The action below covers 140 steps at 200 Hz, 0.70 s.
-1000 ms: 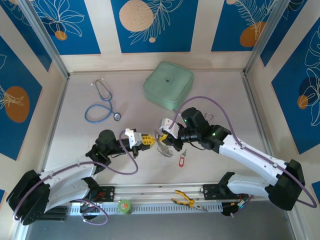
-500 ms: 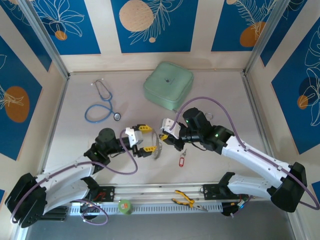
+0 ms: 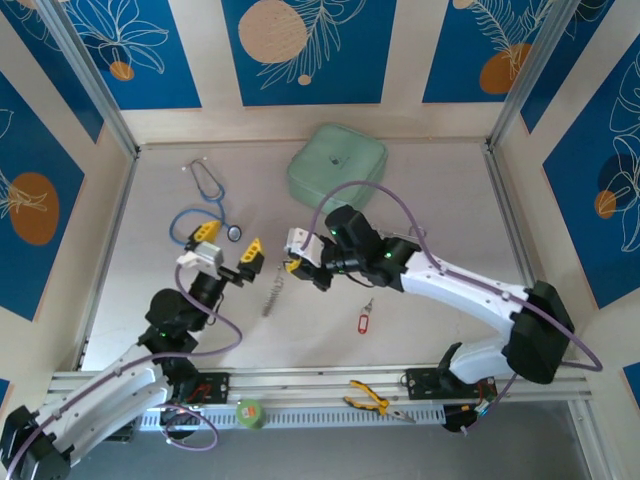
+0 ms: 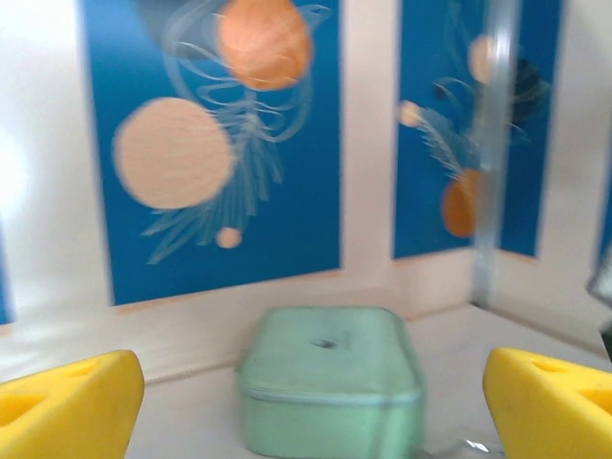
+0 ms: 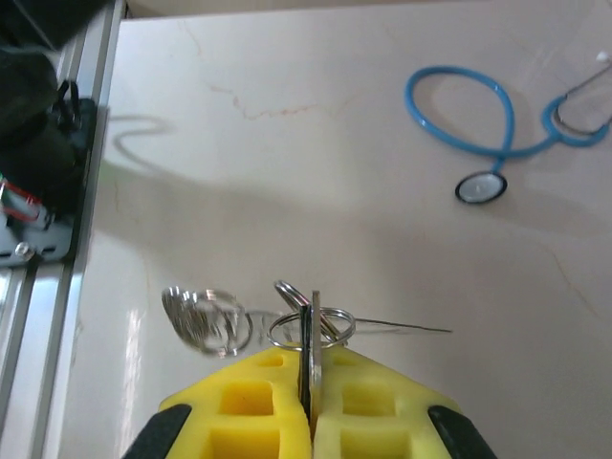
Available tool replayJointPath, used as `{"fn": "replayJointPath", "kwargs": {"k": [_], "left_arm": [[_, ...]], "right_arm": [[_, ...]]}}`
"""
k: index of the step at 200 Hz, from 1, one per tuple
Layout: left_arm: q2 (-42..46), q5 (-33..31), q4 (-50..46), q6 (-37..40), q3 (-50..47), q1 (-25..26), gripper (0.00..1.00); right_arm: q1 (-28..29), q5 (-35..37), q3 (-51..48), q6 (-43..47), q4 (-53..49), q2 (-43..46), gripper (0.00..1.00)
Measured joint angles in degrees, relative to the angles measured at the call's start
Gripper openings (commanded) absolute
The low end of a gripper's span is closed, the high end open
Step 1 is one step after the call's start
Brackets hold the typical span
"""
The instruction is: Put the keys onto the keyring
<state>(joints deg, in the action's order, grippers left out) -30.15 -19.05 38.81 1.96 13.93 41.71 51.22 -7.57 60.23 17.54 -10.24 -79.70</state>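
My right gripper will next move back and down toward the bare tabletop beside the red-tagged key and release the large oval metal keyring on that open spot.
My right gripper (image 3: 294, 265) (image 5: 308, 368) is shut on a flat metal part of the keyring (image 5: 309, 325) with small split rings around it. The keyring (image 3: 272, 295) trails from that flat metal part to the lower left. It appears in the right wrist view as a thin wire (image 5: 402, 327) and a blurred cluster of rings (image 5: 201, 317). A small key with a red tag (image 3: 364, 322) lies on the table to the right. My left gripper (image 3: 229, 243) (image 4: 306, 411) is open and empty, lifted left of the keyring and apart from it, with wide-set yellow fingers (image 4: 67, 402).
A mint green case (image 3: 337, 165) (image 4: 330, 378) sits at the back centre. A blue-tubed stethoscope (image 3: 205, 205) (image 5: 478, 124) lies back left, close to the left gripper. Yellow-handled pliers (image 3: 375, 400) and a green tape roll (image 3: 250, 412) rest on the front rail.
The left gripper opened, let go and drew back to the left. The right gripper moved left with the flat metal part, and the keyring now swings below it.
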Motion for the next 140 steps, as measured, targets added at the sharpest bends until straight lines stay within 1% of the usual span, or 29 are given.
{"fn": "replayJointPath", "kwargs": {"k": [11,23,38,56,70,94,118,140], "left_arm": [[1.3,-3.1,-1.4,-0.6,0.5,0.0,0.92],[1.4,-5.1,-2.5,-1.1,1.1,0.0,0.92],[0.6,-6.7,-3.4,-2.1,1.4,0.0,0.93],[-1.5,-7.7,-4.2,-3.2,1.4,0.0,0.93],[-3.5,-8.1,-4.6,-3.9,1.4,0.0,0.93],[-6.9,-8.0,-5.7,-4.8,1.8,0.0,0.94],[-9.8,-8.0,-6.7,-5.2,2.3,0.0,0.93],[-12.0,-7.6,-6.8,-5.6,3.0,0.0,0.93]], "right_arm": [[0.0,-0.1,0.5,-0.1,2.5,-1.9,0.00],[0.0,0.0,0.5,0.2,4.6,-3.8,0.00],[0.1,0.7,-0.1,2.0,5.8,-5.9,0.00],[0.6,2.9,-3.5,6.1,5.7,-6.9,0.00],[1.2,4.7,-6.8,9.5,3.5,-6.9,0.00],[2.2,8.4,-11.3,14.6,-3.5,-6.6,0.00],[2.5,12.2,-13.5,17.7,-10.0,-5.1,0.00],[2.8,15.3,-13.9,19.1,-13.6,-4.2,0.01]]}}
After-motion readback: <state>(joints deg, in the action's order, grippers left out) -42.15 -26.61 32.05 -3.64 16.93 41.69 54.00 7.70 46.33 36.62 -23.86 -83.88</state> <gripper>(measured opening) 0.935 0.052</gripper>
